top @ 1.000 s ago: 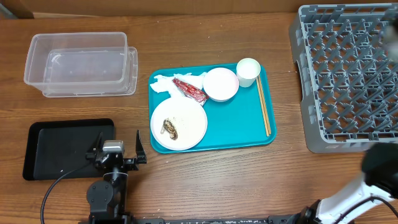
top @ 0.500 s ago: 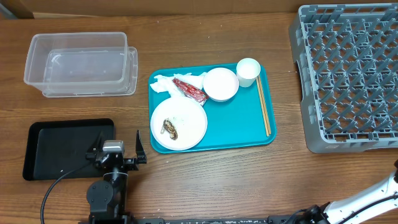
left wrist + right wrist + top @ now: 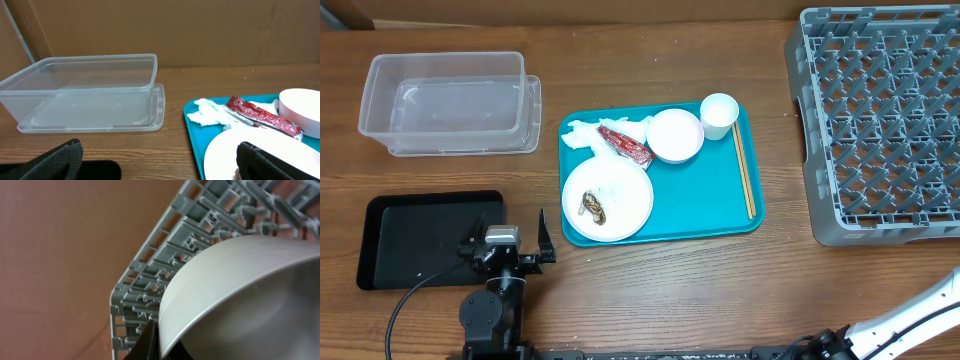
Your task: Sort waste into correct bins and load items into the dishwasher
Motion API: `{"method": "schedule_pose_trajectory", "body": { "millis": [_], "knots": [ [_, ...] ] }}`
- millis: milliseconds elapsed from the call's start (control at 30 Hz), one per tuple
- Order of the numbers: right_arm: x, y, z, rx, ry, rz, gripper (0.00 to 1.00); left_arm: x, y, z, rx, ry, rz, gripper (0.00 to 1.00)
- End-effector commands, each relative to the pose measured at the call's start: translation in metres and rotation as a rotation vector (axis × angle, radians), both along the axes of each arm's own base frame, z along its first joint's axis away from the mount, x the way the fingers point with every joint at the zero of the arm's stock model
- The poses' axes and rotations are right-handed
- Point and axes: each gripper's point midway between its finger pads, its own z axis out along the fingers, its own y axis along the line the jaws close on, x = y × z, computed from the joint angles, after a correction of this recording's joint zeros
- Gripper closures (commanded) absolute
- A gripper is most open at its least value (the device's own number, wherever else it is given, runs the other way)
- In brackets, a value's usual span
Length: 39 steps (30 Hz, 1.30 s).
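Note:
The rows beside the spot for the white cup are empty. My right gripper will next lower the cup between the pegs of the grey dish rack (image 3: 175, 262) there.
My left gripper (image 3: 510, 246) is open and empty, low over the table between the black tray (image 3: 390, 250) and the round white plate (image 3: 620, 190); its fingers frame the left wrist view (image 3: 160, 167). The plate carries a brown food scrap (image 3: 592, 206). A crumpled napkin (image 3: 580, 135), red wrapper (image 3: 625, 145), white bowl (image 3: 675, 135), white cup (image 3: 719, 115) and chopsticks (image 3: 745, 172) lie on the teal tray (image 3: 700, 205). My right gripper (image 3: 159, 342) is shut on a second white cup (image 3: 240, 295), over the grey dish rack (image 3: 165, 265). This gripper is outside the overhead view.
The clear tub (image 3: 450, 100) stands at the back left, also seen in the left wrist view (image 3: 85, 90). The dish rack (image 3: 880, 120) fills the right side of the table. Part of the right arm (image 3: 910, 320) shows at the bottom right corner.
The right arm, seen near the rack's right edge a second ago, has moved toward the lower right, taking its gripper out of the overhead view. The left arm and the tray items have not moved.

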Motion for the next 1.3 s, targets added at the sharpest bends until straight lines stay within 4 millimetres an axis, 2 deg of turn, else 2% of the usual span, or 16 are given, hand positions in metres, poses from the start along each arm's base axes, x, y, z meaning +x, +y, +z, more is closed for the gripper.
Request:
{"method": "schedule_pose_trajectory", "body": {
  "millis": [0, 100, 200, 400, 500, 633, 700, 900, 967, 1033, 1133, 1267],
  "knots": [
    [0.002, 0.007, 0.008, -0.015, -0.097, 0.084, 0.96, 0.0, 0.0, 0.0, 0.016, -0.006, -0.001, 0.0],
    [0.003, 0.007, 0.002, -0.019, -0.105, 0.089, 0.96, 0.0, 0.0, 0.0, 0.016, -0.006, -0.001, 0.0],
    [0.002, 0.009, -0.015, 0.006, -0.084, 0.084, 0.96, 0.0, 0.0, 0.0, 0.016, -0.006, -0.001, 0.0],
    [-0.014, 0.0, -0.043, 0.054, -0.051, 0.05, 0.96, 0.0, 0.0, 0.0, 0.016, -0.006, 0.0, 0.0],
    [-0.023, -0.003, -0.048, 0.087, -0.034, 0.031, 0.96, 0.0, 0.0, 0.0, 0.016, -0.006, -0.001, 0.0],
    [-0.042, -0.016, -0.031, 0.164, -0.085, 0.012, 0.91, 0.0, 0.0, 0.0, 0.016, -0.006, -0.001, 0.0],
    [-0.052, -0.026, -0.025, 0.21, -0.079, -0.03, 0.81, 0.0, 0.0, 0.0, 0.016, -0.006, -0.001, 0.0],
    [-0.08, -0.039, 0.004, 0.186, -0.069, -0.104, 0.73, 0.0, 0.0, 0.0, 0.016, -0.006, -0.001, 0.0],
    [-0.094, -0.049, 0.015, 0.161, -0.016, -0.192, 0.66, 0.0, 0.0, 0.0, 0.016, -0.006, -0.001, 0.0],
    [-0.102, -0.053, 0.026, 0.135, 0.011, -0.246, 0.66, 0.0, 0.0, 0.0, 0.016, -0.006, -0.001, 0.0],
    [-0.117, -0.055, 0.057, 0.087, 0.04, -0.34, 0.68, 0.0, 0.0, 0.0, 0.016, -0.006, -0.001, 0.0],
    [-0.111, -0.041, 0.09, 0.013, 0.008, -0.331, 0.7, 0.0, 0.0, 0.0, 0.016, -0.006, -0.001, 0.0]
  ]
}}
